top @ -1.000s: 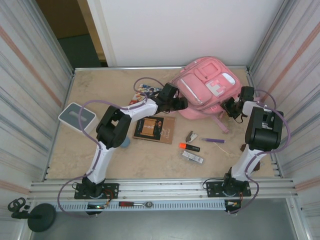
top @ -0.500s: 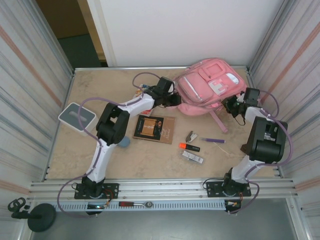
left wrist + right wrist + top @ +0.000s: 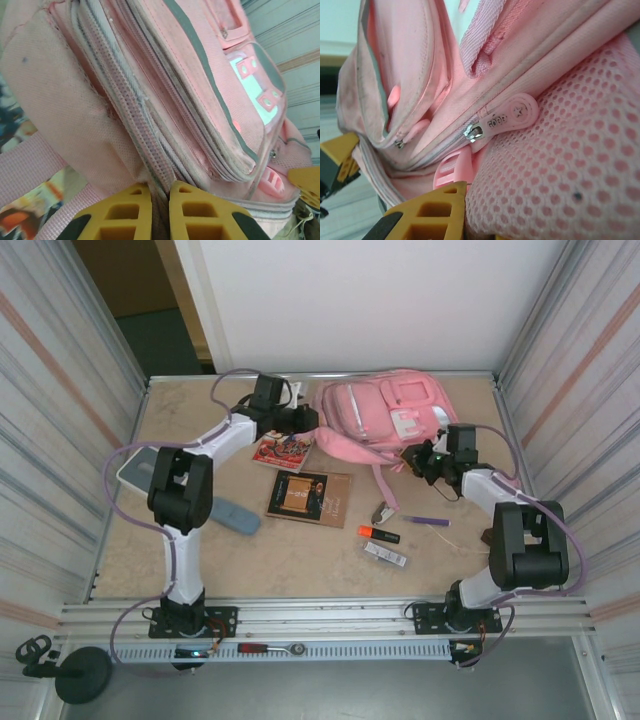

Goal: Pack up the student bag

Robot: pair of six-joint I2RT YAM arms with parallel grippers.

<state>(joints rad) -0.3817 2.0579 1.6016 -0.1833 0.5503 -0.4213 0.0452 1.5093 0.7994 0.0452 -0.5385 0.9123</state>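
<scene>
The fold of the student bag is between the shut fingers, so my left gripper will next pull it a little toward the colourful booklet and open to release it.
The student bag (image 3: 385, 415), a big pink backpack with a white patch, lies at the back of the table, a strap trailing toward the front. My left gripper (image 3: 306, 421) is at the bag's left edge. In the left wrist view its yellow fingers (image 3: 117, 215) are shut on a fold of the student bag (image 3: 165, 85) beside a zip. My right gripper (image 3: 416, 458) holds the bag's near right side. Close up, one yellow finger (image 3: 432, 212) presses pink mesh of the bag (image 3: 560, 165), which hides the other finger.
A colourful booklet (image 3: 283, 450) and a brown notebook (image 3: 308, 497) lie in front of the bag. An orange highlighter (image 3: 378, 534), a purple pen (image 3: 426, 521), a small clip (image 3: 383, 511) and a flat stick pack (image 3: 385, 555) are scattered mid-right. A blue-grey case (image 3: 236, 516) lies left.
Both arms have carried the bag leftward along the back of the table, each still holding it. The colourful booklet, earlier under the left arm, now lies in the open.
</scene>
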